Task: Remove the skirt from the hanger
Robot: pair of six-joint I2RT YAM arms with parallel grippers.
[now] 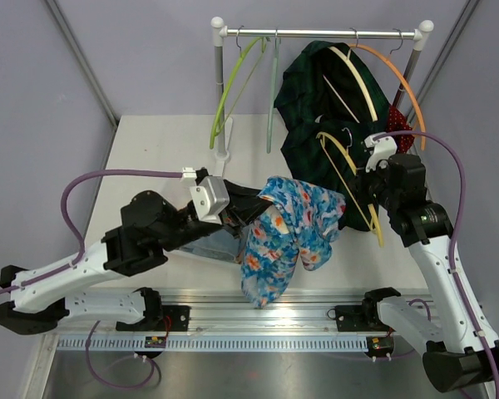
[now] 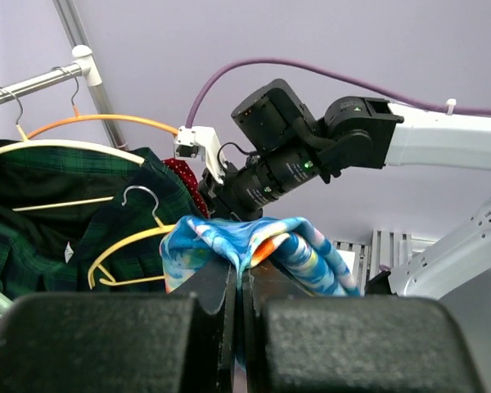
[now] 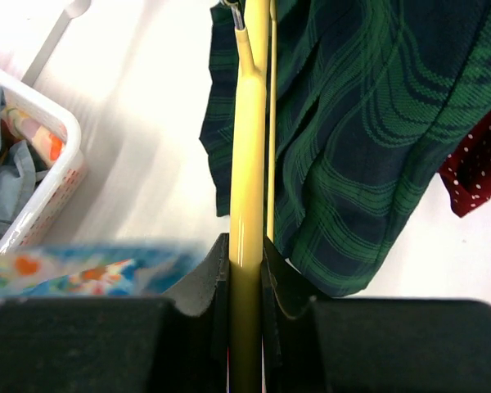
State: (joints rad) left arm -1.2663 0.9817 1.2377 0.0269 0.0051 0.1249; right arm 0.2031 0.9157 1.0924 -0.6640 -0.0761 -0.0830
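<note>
The robot's right gripper will next rise outward to the bar beside the green hangers and release the yellow hanger (image 1: pixel 343 154) hooked there, since the skirt is already off it.
The skirt (image 1: pixel 287 237) is blue with an orange floral print; it drapes in a bunch at the table's middle front. My left gripper (image 1: pixel 258 209) is shut on a fold of its edge. In the left wrist view the skirt (image 2: pixel 311 250) spills over my closed left gripper (image 2: pixel 241 274). The yellow hanger (image 1: pixel 343 154) stands off the rail, against a dark green plaid garment (image 1: pixel 312 141). My right gripper (image 1: pixel 363 189) is shut on its lower arm. The right wrist view shows the hanger (image 3: pixel 250 123) running up from between the jaws of that gripper (image 3: pixel 245 255), with the skirt (image 3: pixel 90 266) blurred at left.
A white clothes rack (image 1: pixel 324 34) at the back carries green hangers (image 1: pixel 233 83), an orange hanger (image 1: pixel 399 75), a cream hanger with that same green plaid garment (image 1: pixel 316 75) and a red dotted garment (image 1: pixel 402 125). A white basket (image 3: pixel 41 196) of clothes sits under my left arm.
</note>
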